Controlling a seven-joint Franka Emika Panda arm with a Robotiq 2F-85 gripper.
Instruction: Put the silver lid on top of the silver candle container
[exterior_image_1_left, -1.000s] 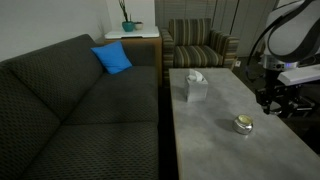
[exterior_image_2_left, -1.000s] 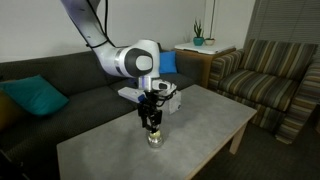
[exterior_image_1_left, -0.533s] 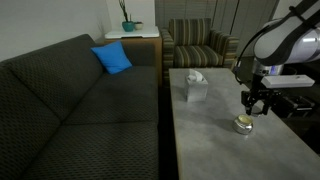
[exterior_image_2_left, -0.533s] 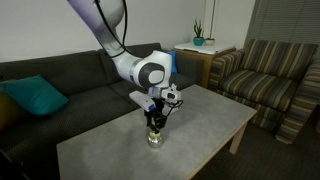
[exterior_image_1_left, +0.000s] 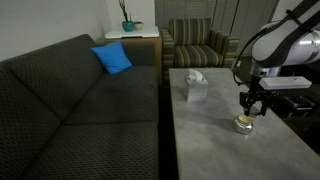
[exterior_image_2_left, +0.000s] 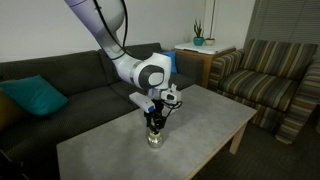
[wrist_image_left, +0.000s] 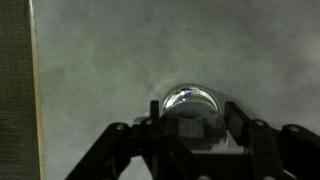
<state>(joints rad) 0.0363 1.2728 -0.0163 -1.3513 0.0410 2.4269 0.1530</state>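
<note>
The silver lid goes down from my gripper onto the open top of the silver candle container (exterior_image_1_left: 243, 125) next and is released there, since that top shows uncovered below.
The silver candle container (exterior_image_1_left: 243, 125) is a small shiny tin on the grey table (exterior_image_1_left: 205, 140); it also shows in an exterior view (exterior_image_2_left: 154, 139). My gripper (exterior_image_1_left: 248, 108) hangs straight above it, fingertips just over its top, also in an exterior view (exterior_image_2_left: 154, 122). In the wrist view my gripper (wrist_image_left: 195, 125) has its two fingers closed on either side of a round shiny disc, the silver lid (wrist_image_left: 190, 100), held flat. The lid covers only part of the tin beneath it in that view.
A pale tissue box (exterior_image_1_left: 194, 88) stands further along the table. A dark sofa (exterior_image_1_left: 70, 110) with a blue cushion (exterior_image_1_left: 113, 58) runs along one side. A striped armchair (exterior_image_2_left: 265, 75) stands beyond the table's end.
My gripper moved from the table's edge to above the tin and came down a little. In the last half second it has hardly moved.
</note>
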